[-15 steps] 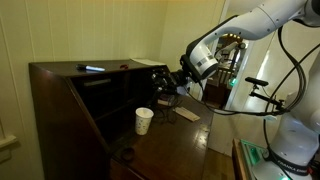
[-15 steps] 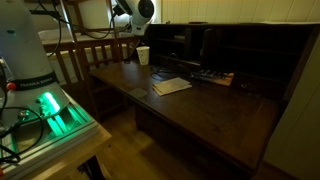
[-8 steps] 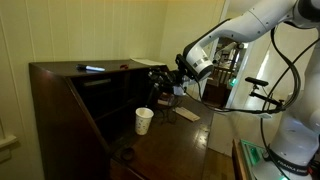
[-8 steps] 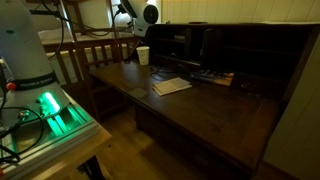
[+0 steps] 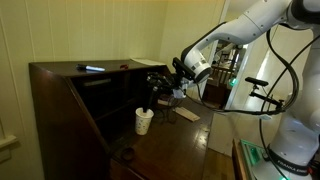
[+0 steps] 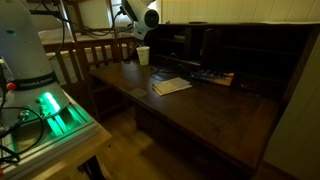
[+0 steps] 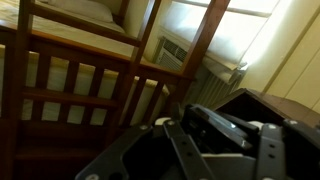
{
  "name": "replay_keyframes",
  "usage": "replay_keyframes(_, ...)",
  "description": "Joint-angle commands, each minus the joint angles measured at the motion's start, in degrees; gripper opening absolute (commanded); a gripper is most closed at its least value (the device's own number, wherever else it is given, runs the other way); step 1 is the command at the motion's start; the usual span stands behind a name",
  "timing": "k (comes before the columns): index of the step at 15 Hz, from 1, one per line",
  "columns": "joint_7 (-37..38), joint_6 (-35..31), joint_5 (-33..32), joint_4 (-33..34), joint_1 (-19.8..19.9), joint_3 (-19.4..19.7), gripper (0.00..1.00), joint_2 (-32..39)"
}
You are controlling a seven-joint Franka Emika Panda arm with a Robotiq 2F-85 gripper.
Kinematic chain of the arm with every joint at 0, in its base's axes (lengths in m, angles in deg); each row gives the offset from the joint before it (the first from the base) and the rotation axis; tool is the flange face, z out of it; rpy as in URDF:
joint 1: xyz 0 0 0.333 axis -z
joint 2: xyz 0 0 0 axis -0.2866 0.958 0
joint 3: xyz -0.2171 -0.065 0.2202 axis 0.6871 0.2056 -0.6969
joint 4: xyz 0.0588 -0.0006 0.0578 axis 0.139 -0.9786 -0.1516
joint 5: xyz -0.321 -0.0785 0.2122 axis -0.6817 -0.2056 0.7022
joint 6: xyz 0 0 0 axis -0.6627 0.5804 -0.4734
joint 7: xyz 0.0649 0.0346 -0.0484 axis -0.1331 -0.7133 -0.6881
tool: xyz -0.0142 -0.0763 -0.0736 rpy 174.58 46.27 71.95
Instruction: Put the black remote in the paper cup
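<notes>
Next, my gripper lowers toward the paper cup's opening [image 5: 145, 111] below it and releases the black remote there, because the gripper still hangs above the cup's rim.
The white paper cup [image 5: 144, 120] stands on the dark wooden desk [image 5: 170, 145]; it also shows in an exterior view [image 6: 143, 55] at the far end of the desk. My gripper [image 5: 157, 90] hangs just above the cup's rim, shut on the black remote [image 5: 151, 101], which points down toward the cup. In the wrist view the remote [image 7: 206, 126] lies slanted between the jaws of the gripper [image 7: 200, 142]. In an exterior view the gripper [image 6: 136, 30] is above the cup, and the remote is too dark to make out there.
A tan flat item [image 5: 186, 115] lies on the desk beside the cup and also shows in an exterior view [image 6: 171, 86]. A dark flat thing with a light-blue streak [image 5: 92, 68] lies on the desk's top. A wooden bunk bed [image 6: 95, 55] stands behind, and shelves [image 6: 215, 45] line the back.
The gripper with the remote has moved slightly sideways and a little lower. The cup has not moved.
</notes>
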Motion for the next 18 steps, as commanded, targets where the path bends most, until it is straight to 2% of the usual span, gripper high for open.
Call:
replay_keyframes(1,2.1,1.0,1.0,1.2,-0.2,-0.4,0.08,1.5)
replay_keyframes(11,1.8,-0.7,1.4,2.1,-0.6,-0.7,0.08,4.6)
replay_keyframes(14,2.6,-3.6,3.1,3.6,-0.9,-0.7,0.08,6.5)
replay_keyframes(15,0.9,-1.7,0.7,1.6,-0.5,-0.4,0.08,4.9)
replay_keyframes(16,0.9,-2.0,0.7,1.8,-0.5,-0.4,0.32,5.3)
replay_keyframes(18,0.8,-2.0,0.7,1.8,-0.5,-0.4,0.32,5.6)
